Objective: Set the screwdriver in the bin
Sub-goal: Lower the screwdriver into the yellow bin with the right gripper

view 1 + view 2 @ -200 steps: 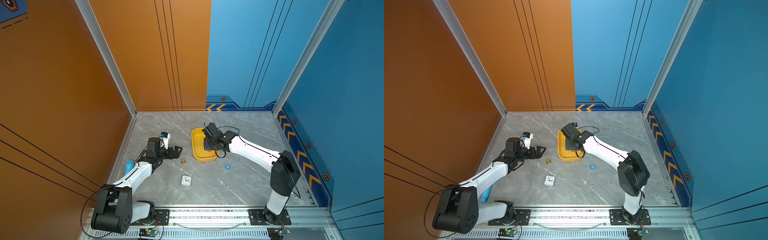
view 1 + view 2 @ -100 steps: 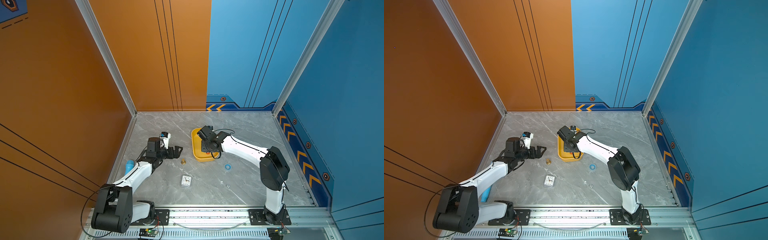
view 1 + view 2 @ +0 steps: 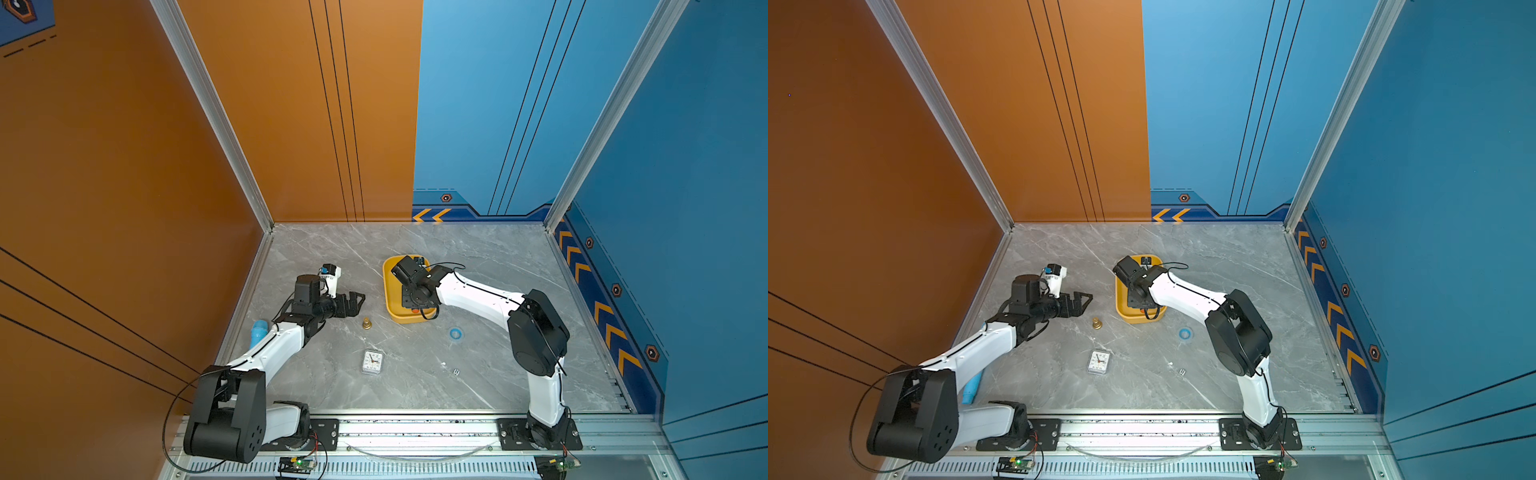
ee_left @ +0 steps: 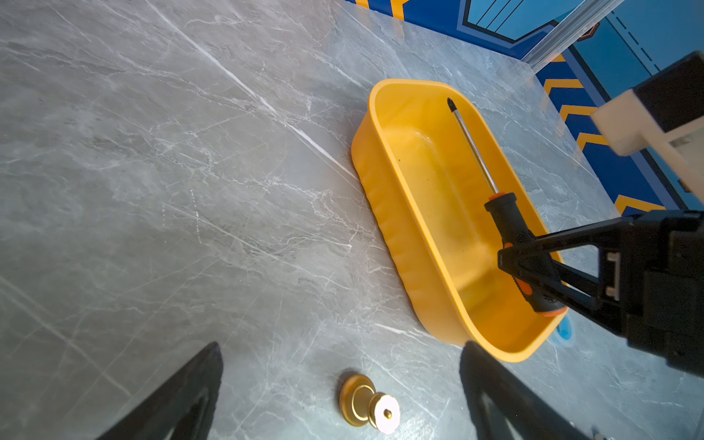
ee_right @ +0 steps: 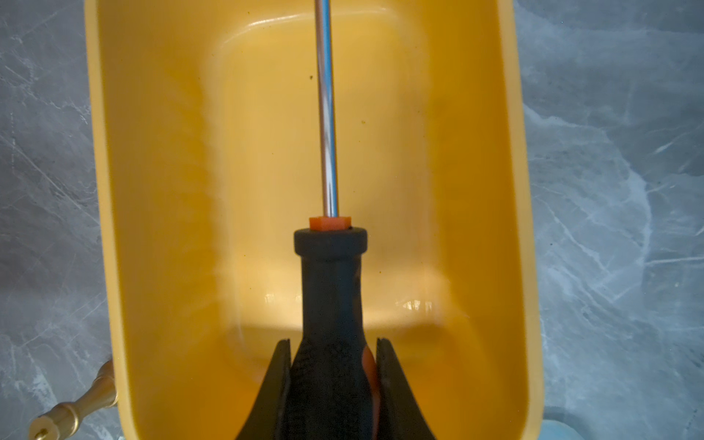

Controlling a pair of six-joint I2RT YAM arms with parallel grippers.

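Note:
My right gripper is directly above the bin's open yellow bottom. It will next go straight down into the bin (image 3: 392, 291) and let go of the screwdriver's black handle.
The yellow bin (image 3: 392, 291) (image 3: 1122, 300) lies mid-table. My right gripper (image 5: 332, 341) (image 4: 510, 259) is shut on the black handle of the screwdriver (image 5: 330, 289) (image 4: 508, 223) and holds it lengthwise over the inside of the bin (image 5: 160, 190) (image 4: 384, 213). The metal shaft points toward the bin's far end. In both top views the right wrist hides most of the screwdriver. My left gripper (image 4: 341, 354) (image 3: 355, 301) (image 3: 1081, 301) stands open and empty to the left of the bin, low over the table.
A brass knob (image 3: 366, 323) (image 4: 367, 404) stands between the left gripper and the bin. Nearer the front lie a small clock (image 3: 372, 362), a blue ring (image 3: 456, 333) and a die (image 3: 456, 372). A blue tube (image 3: 258, 332) lies by the left wall.
The right arm has drawn its elbow in and carried the screwdriver a little leftward over the bin. The left arm has stayed still.

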